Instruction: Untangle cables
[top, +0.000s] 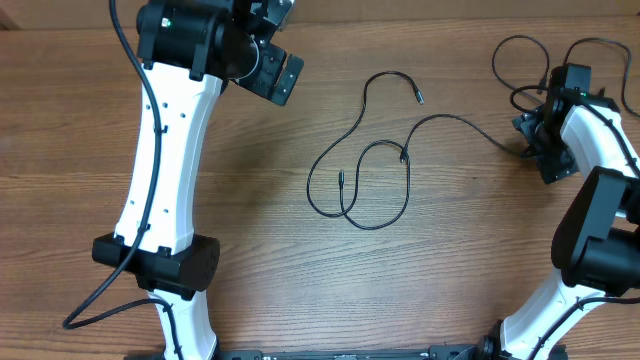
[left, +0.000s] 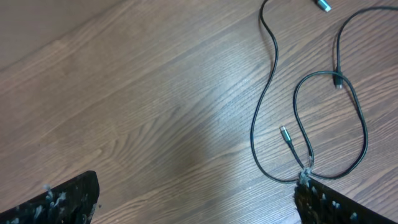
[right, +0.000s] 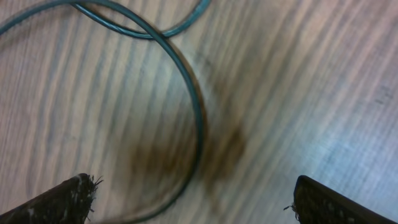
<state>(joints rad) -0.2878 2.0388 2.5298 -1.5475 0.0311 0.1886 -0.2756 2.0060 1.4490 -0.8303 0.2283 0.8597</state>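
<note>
The arc of the piece of black cable already runs between my open fingers, clear of the cables' crossing, so my right gripper should lower slightly and close next.
Thin black cables lie loose on the wooden table's middle, looped and crossing, with small plug ends. They also show in the left wrist view, upper right. More cable loops lie at the far right by my right arm. My left gripper hovers at the upper left, open and empty, high above the table and well away from the loop's crossing. My right gripper is low over the right-hand loops, open, with a cable arc between its fingers.
The wooden table fills the view. Thicker black arm cables run along my left arm and trail off at the bottom left. The arm bases stand at the front edge.
</note>
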